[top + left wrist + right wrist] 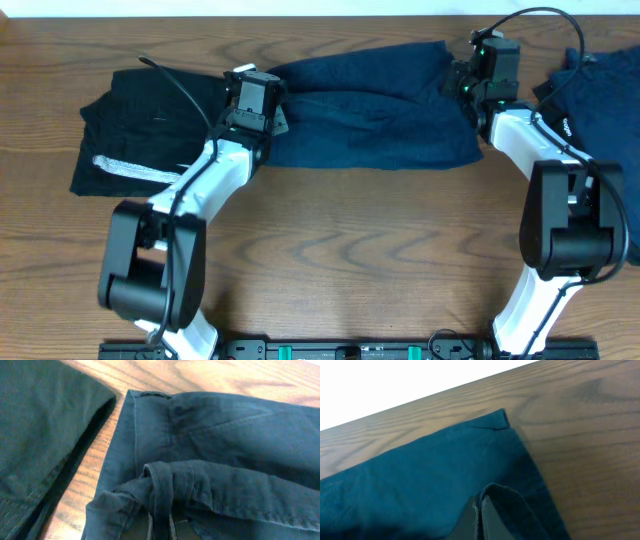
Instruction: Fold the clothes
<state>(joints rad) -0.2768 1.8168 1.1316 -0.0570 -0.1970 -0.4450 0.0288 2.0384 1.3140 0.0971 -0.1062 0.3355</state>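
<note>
The bunched fold still stands raised, so the left gripper will next go down slightly toward the black garment (pixel 150 130) and let go of that fold on the navy garment's lower layer (pixel 286 86).
A navy blue garment (pixel 370 110) lies spread across the back middle of the table. My left gripper (pixel 262 118) is shut on its left edge. In the left wrist view a bunched fold of this navy cloth (pixel 210 445) is pinched in the left gripper (pixel 159 527). My right gripper (pixel 468 85) is shut on the garment's right end. The right wrist view has the right gripper (pixel 480 517) clamped on a raised hem of the navy cloth (pixel 420 480). A black garment (pixel 150 130) with a whitish-grey band (pixel 130 168) lies at the left.
Another navy blue garment (pixel 600 90) lies at the far right, partly under the right arm. The black garment (pixel 40 435) sits just left of the left gripper. Bare wooden table (pixel 350 260) fills the front, and its far edge (pixel 470 382) runs close behind the cloth.
</note>
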